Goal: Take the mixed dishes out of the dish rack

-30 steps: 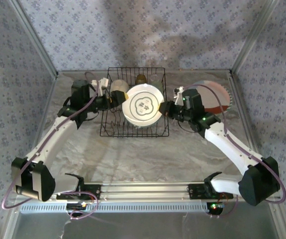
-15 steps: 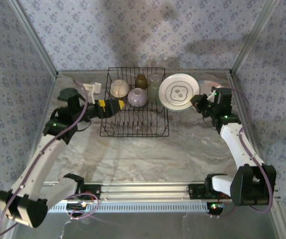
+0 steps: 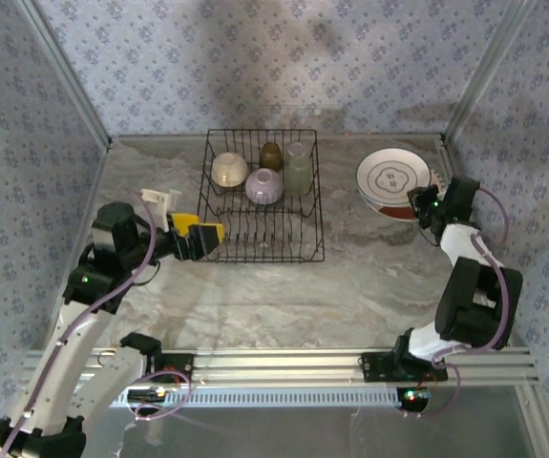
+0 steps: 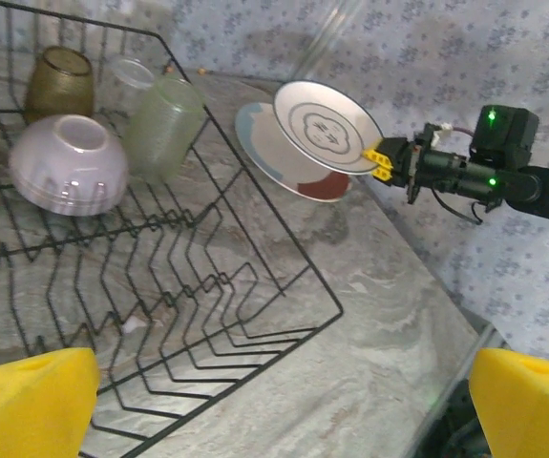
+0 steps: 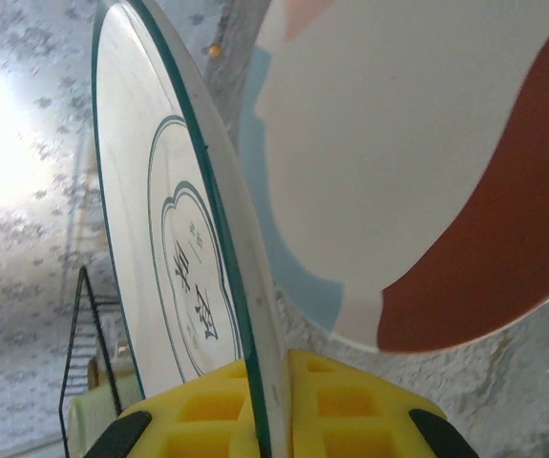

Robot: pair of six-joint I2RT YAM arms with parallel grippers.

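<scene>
My right gripper will next lower the ringed plate onto the top of the colour-block plate (image 3: 400, 212) (image 5: 389, 162), which is below it with a gap still showing, and release the ringed plate's rim.
The black wire dish rack (image 3: 288, 250) stands mid-table with a cream bowl (image 3: 228, 170), a lilac bowl (image 3: 264, 185), an olive-brown cup (image 3: 271, 155) and a pale green tumbler (image 3: 298, 170) at its far end. My right gripper (image 3: 417, 198) is shut on the rim of a white ringed plate (image 3: 392, 177), held tilted just above a colour-block plate (image 3: 400, 212) lying on the table. In the right wrist view the yellow pads (image 5: 350, 401) clamp the ringed plate (image 5: 159, 239) on edge. My left gripper (image 3: 202, 234) stands open beside the rack's near-left corner, holding nothing.
Patterned walls and metal frame posts close in the table on three sides. The colour-block plate (image 4: 293, 176) lies near the right wall. The rack's prong rows (image 4: 159, 277) at the near end hold nothing. The table's near right edge (image 4: 455, 363) drops off past the rack.
My right arm carried the ringed plate from above the rack, where both grippers were at it, rightward, over the colour-block plate. My left arm drew back from the rack's left side toward the near left.
</scene>
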